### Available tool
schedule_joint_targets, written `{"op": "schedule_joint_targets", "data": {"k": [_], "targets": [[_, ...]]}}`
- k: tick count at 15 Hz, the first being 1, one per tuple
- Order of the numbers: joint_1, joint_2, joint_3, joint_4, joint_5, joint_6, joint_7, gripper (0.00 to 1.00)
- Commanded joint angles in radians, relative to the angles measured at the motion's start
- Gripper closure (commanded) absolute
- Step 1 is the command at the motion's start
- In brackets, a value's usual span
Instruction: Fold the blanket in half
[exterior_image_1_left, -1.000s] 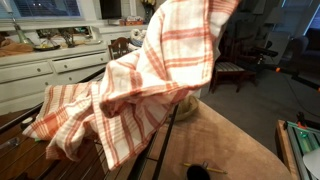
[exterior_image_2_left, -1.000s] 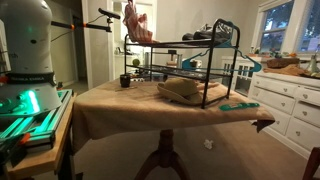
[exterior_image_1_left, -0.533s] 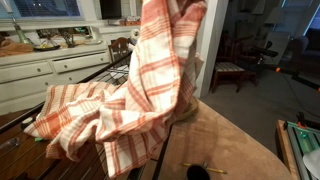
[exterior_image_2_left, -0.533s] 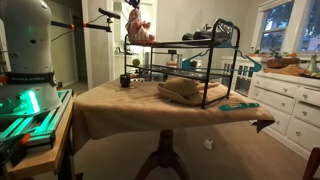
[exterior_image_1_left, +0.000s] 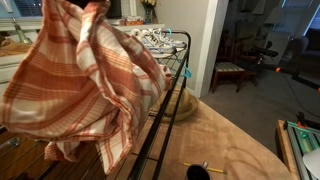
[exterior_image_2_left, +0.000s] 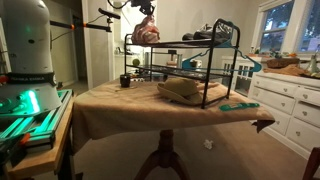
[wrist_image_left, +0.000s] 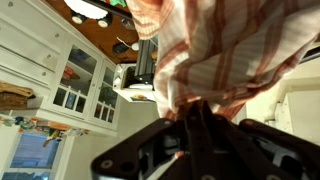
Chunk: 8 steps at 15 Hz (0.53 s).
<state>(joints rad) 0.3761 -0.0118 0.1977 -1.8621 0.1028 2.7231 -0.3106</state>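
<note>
The blanket hangs high over the black wire rack (exterior_image_1_left: 165, 90); my gripper will next lower the fold toward the rack's top, then release it.
The blanket (exterior_image_1_left: 85, 85), cream-white with orange-red plaid, hangs bunched from its top in an exterior view and drapes down over the black wire rack (exterior_image_1_left: 165, 90). It also shows as a small bundle right at the top of the rack's far end in an exterior view (exterior_image_2_left: 146, 31). My gripper (wrist_image_left: 190, 110) is shut on a gathered fold of the blanket (wrist_image_left: 220, 50) in the wrist view, with the cloth spilling out past the fingertips. The gripper (exterior_image_2_left: 143, 11) sits at the top of the bundle, in plain view above the cloth.
The rack (exterior_image_2_left: 190, 70) stands on a round table with a tan cover (exterior_image_2_left: 150, 108) and holds shoes on top. A tan hat (exterior_image_2_left: 183, 90) lies under it. White kitchen cabinets (exterior_image_2_left: 285, 100) stand beyond. The robot base (exterior_image_2_left: 21, 96) is beside the table.
The blanket has been lifted higher and carried sideways over the rack top. It was already held and still hangs bunched from the gripper.
</note>
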Motion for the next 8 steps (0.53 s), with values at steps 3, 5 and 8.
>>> {"op": "schedule_joint_targets", "data": {"k": [3, 5, 8], "targets": [[-0.024, 0.253, 0.039, 0.268, -0.175, 0.009, 0.091, 0.99], [-0.011, 0.308, 0.035, 0.313, -0.223, -0.005, 0.12, 0.99], [0.006, 0.362, 0.026, 0.333, -0.277, -0.021, 0.147, 0.99]]}}
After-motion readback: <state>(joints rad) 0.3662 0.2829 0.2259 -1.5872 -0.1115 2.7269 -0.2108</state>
